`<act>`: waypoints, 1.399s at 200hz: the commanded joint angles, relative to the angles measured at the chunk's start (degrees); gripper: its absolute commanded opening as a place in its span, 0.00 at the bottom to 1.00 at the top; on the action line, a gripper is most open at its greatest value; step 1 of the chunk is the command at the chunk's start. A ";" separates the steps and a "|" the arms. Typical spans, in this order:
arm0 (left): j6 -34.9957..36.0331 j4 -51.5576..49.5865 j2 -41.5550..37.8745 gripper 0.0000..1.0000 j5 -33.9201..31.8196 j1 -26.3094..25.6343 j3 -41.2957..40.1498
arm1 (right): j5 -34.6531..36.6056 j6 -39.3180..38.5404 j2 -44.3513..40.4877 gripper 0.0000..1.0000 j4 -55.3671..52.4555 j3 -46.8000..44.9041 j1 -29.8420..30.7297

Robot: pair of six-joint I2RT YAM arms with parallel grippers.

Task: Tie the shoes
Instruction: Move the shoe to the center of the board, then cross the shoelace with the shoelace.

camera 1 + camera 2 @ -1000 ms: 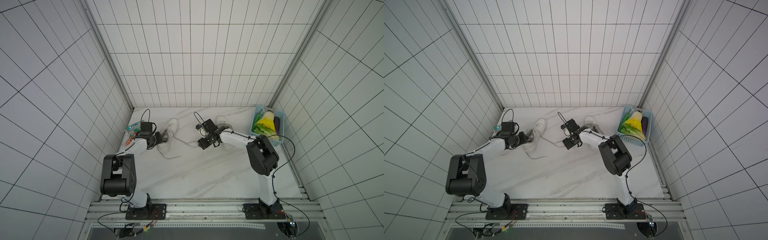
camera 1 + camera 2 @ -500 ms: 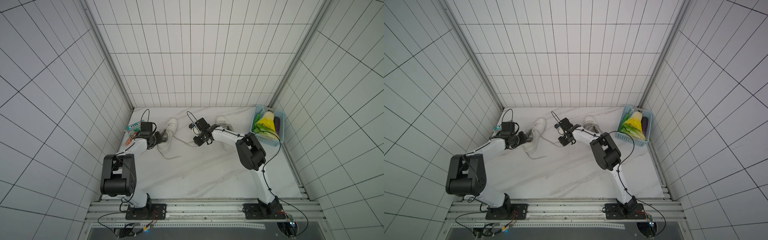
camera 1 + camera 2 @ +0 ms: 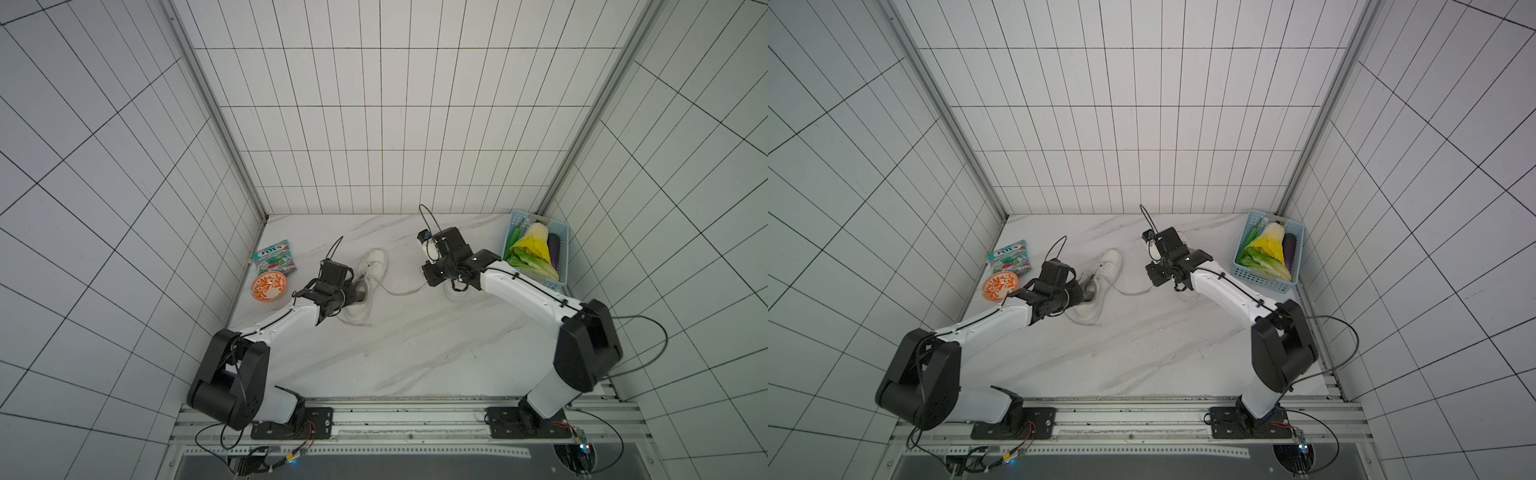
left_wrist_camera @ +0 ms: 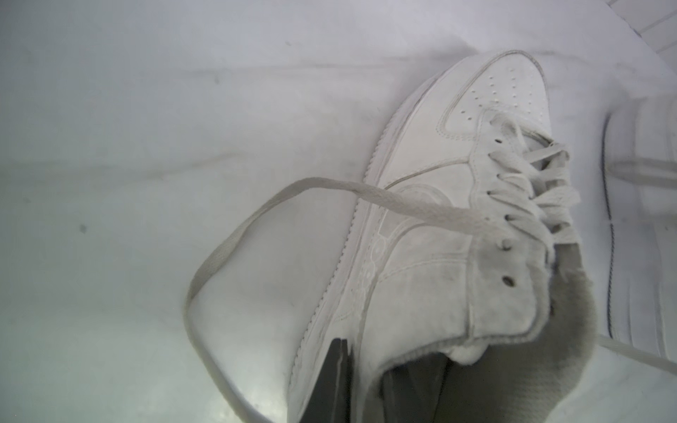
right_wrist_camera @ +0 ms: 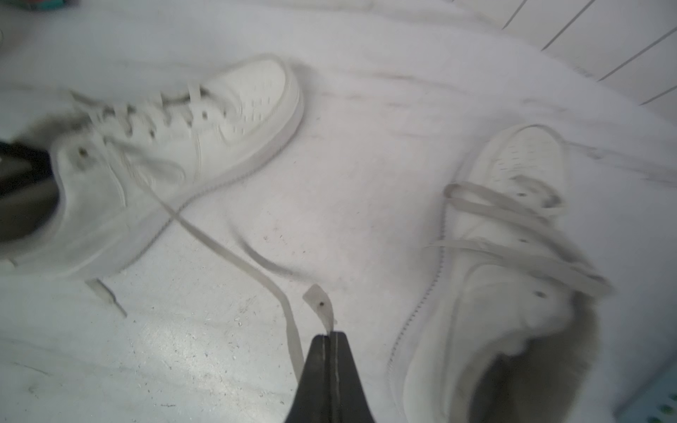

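Observation:
I should move my right gripper back and toward the side of the basket to let go of the lace over bare table, because that clear part of the table is back of my gripper.
Two white shoes lie on the marble table. The left shoe (image 3: 372,266) (image 4: 421,205) has its collar wall pinched by my left gripper (image 3: 360,291) (image 4: 377,362), one finger outside and one inside the grey opening. One of its laces (image 3: 401,291) (image 5: 271,289) runs across the table to my right gripper (image 3: 426,282) (image 5: 329,335), which is shut on the lace near its tip. The right shoe (image 3: 455,294) (image 5: 505,256) sits mostly under that gripper in both top views, its laces loose. Another lace (image 4: 219,252) loops on the table beside the left shoe.
A blue basket (image 3: 559,282) of vegetables stands at the right wall. An orange patterned bowl (image 3: 269,286) and a snack packet (image 3: 275,257) lie by the left wall. Tiled walls close in the back and both sides.
My right gripper reached toward the left shoe, shut on its lace, then drew back to the right with the lace trailing. The left gripper tightened slightly on the collar and moved to the right.

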 commanded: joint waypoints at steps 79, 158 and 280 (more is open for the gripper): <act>-21.82 0.81 2.56 0.33 -11.93 -19.15 0.06 | 7.20 5.65 -18.48 0.00 -7.02 -14.97 -5.04; -13.05 -11.95 -15.18 0.65 -13.11 -6.92 -5.75 | 4.66 7.27 -23.15 0.00 -7.41 -18.43 -6.48; -3.83 -7.13 6.34 0.64 -12.11 -3.64 -1.32 | 3.34 13.84 -25.29 0.00 -6.92 -27.13 -6.48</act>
